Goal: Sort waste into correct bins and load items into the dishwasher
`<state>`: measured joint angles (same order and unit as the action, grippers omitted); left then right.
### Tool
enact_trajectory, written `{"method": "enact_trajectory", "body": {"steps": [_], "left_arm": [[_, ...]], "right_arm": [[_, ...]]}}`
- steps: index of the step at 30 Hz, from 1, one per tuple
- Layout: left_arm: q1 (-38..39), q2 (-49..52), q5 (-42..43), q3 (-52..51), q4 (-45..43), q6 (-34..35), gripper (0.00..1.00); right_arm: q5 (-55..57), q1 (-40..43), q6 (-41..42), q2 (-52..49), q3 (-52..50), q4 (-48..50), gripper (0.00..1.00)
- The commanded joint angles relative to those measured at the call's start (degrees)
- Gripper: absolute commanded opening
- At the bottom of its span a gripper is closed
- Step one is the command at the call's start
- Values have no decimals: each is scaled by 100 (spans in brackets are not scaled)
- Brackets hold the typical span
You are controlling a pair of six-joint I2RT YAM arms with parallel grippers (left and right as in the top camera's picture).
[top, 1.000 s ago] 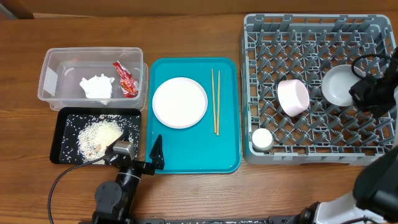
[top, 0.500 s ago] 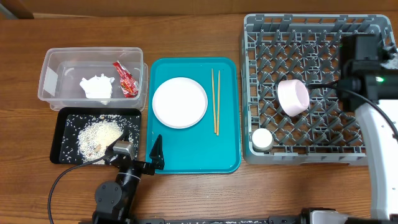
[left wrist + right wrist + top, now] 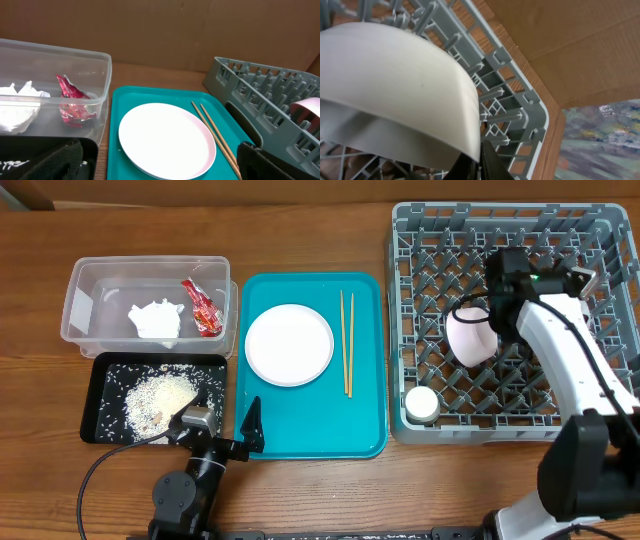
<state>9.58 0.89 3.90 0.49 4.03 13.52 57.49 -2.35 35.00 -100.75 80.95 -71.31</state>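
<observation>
Next, my right gripper moves down and to the left in the overhead view, toward the pink bowl (image 3: 470, 338), then releases the grey-white bowl, because it still hangs over the rack's wires.
My right gripper (image 3: 479, 161) is shut on the rim of the grey-white bowl (image 3: 395, 85), held tilted over the dishwasher rack (image 3: 520, 95). From overhead the right gripper (image 3: 507, 275) is above the rack (image 3: 600, 425), next to the pink bowl (image 3: 470, 338); the held bowl is hidden there. A white cup (image 3: 421, 402) stands in the rack's front left corner. The white plate (image 3: 289, 345) and chopsticks (image 3: 346, 345) lie on the turquoise tray (image 3: 310, 430). My left gripper (image 3: 225, 432) is open and empty at the tray's front left corner.
The clear tub (image 3: 80, 300) holds the red packet (image 3: 203, 308) and crumpled paper (image 3: 157, 320). The black tray (image 3: 100, 430) holds rice (image 3: 160, 395). The left wrist view shows the plate (image 3: 167, 140), chopsticks (image 3: 215, 135), packet (image 3: 70, 100) and rack (image 3: 240, 80).
My right arm has swung left across the rack, from its right side to beside the pink bowl, with the grey-white bowl in its grip. The left arm has not moved.
</observation>
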Motion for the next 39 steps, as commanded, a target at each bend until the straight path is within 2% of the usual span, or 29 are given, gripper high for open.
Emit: {"method": "enact_trajectory", "body": {"steps": [1, 7, 15, 19, 22, 26, 31, 37, 39], "left_arm": [[-61, -59, 39, -22, 4, 61, 100], [-61, -59, 39, -22, 4, 61, 100], [-61, -59, 39, -22, 4, 61, 100], [-61, -59, 39, -22, 4, 61, 100], [-61, -59, 39, -22, 4, 61, 100], [-61, -59, 39, -22, 4, 61, 100], [-61, -59, 39, -22, 4, 61, 100], [-61, -59, 39, -22, 4, 61, 100], [-61, -59, 39, -22, 4, 61, 100]], "right_arm": [[48, -238, 107, -205, -4, 2, 4], [-87, -640, 131, -236, -28, 7, 4], [-367, -660, 138, -236, -37, -190, 4], [-686, -660, 448, -236, -37, -549, 5], [-813, -660, 446, -236, -35, -675, 14], [-1023, -678, 448, -221, 149, -1001, 22], [-1869, -876, 337, -35, 691, -1209, 32], [-3248, -1628, -415, 472, 1290, -955, 46], [-3978, -1928, -667, 608, 1311, -704, 56]]}}
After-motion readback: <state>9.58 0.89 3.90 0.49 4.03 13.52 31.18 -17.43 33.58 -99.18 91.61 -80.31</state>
